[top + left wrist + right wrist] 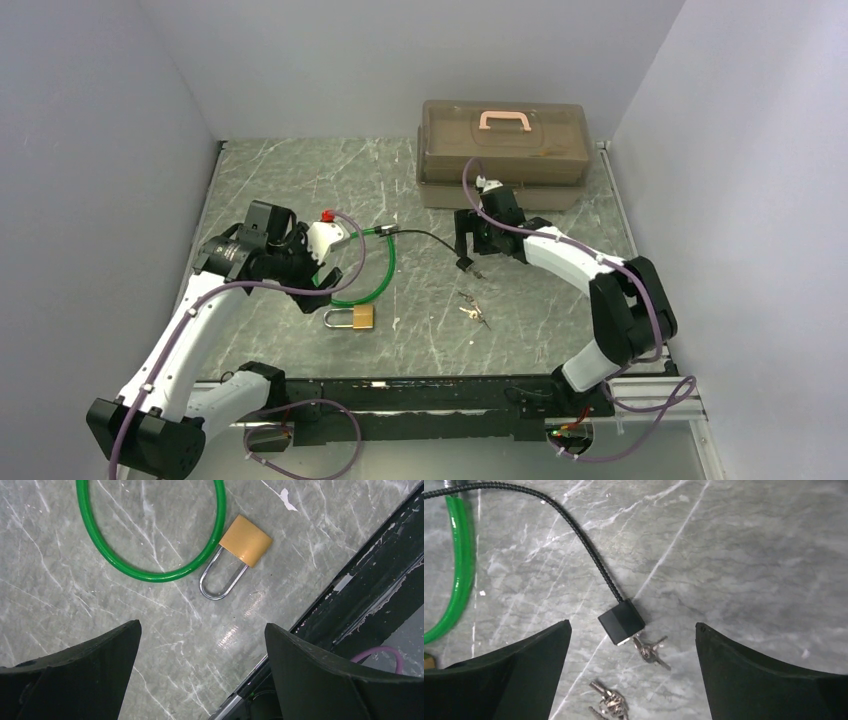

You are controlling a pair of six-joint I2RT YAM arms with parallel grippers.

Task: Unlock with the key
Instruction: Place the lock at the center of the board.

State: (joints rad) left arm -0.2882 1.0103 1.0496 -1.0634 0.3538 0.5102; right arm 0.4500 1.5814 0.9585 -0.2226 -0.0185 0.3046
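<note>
My right gripper will next move back and down onto the nearer key heap (474,311) (611,701), because that is below it, closer to my base and clear of the black lock.
A small bunch of thin silver keys (650,647) lies against the end of a black cable-lock body (621,621); I cannot tell if a key is in it. A second key bunch (610,704) lies nearer, also seen from above (472,312). My right gripper (631,680) is open and empty, hovering over the black lock and keys (468,258). The brass padlock (246,540) with its silver shackle lies flat beside a green cable loop (150,530). My left gripper (202,680) is open and empty, above the table just short of the padlock (352,318).
A brown toolbox (503,150) with a pink handle stands at the back. A black cable (589,545) runs from the black lock to the green loop (370,270). The black rail (370,595) at the table's front edge lies in front of the padlock. Grey walls enclose three sides.
</note>
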